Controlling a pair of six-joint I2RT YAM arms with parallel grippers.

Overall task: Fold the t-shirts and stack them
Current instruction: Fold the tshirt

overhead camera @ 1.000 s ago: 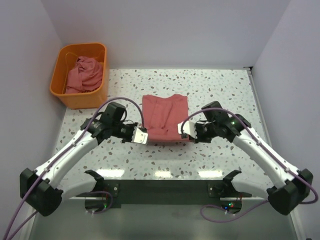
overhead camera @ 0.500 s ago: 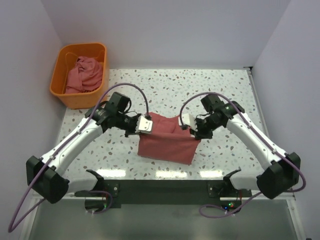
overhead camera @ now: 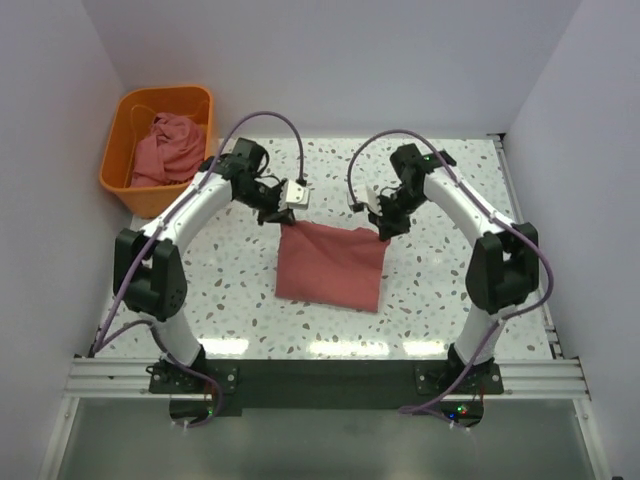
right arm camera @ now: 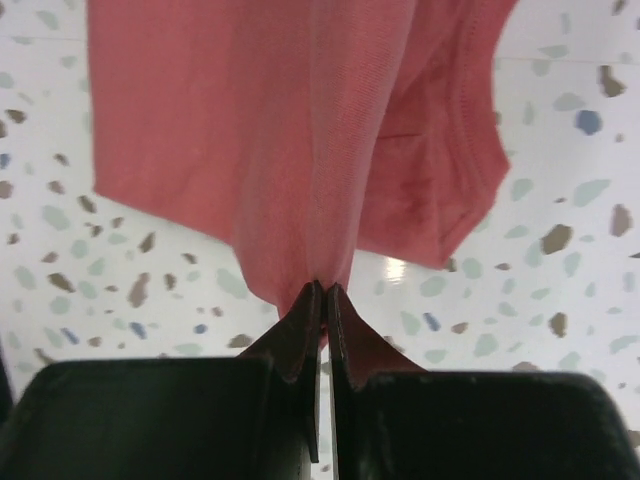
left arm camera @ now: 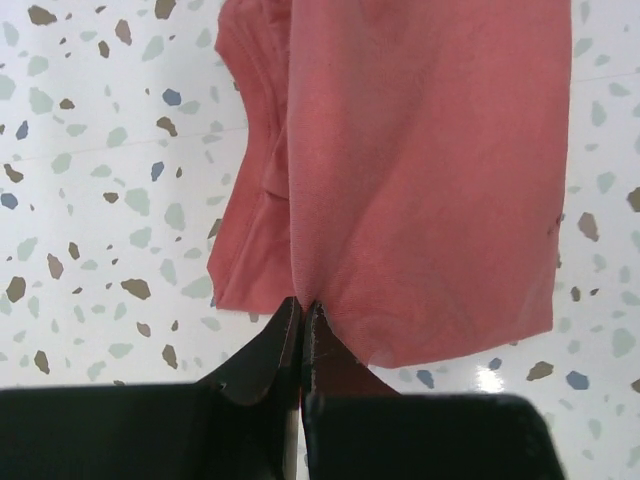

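Note:
Next, my left gripper moves down and slightly outward to the speckled table below its fingers, lays the t-shirt's pinched corner on it and lets go.
A dusty red-pink t-shirt (overhead camera: 331, 265), partly folded, hangs between my two grippers above the speckled table, its lower edge draping toward the near side. My left gripper (overhead camera: 283, 219) is shut on its upper left corner; the cloth (left arm camera: 420, 180) is pinched between the jaws. My right gripper (overhead camera: 383, 228) is shut on the upper right corner, with the cloth (right arm camera: 290, 150) pinched there too. Another red-pink t-shirt (overhead camera: 170, 148) lies crumpled in the orange basket (overhead camera: 150, 197) at the far left.
The basket stands at the table's far left corner beside the left wall. White walls close in the left, back and right sides. The speckled table (overhead camera: 450, 290) surrounds the hanging shirt.
Both grippers have lifted the shirt's near edge off the table and carried it away from the bases toward the back. The shirt now hangs between them, about as wide as before.

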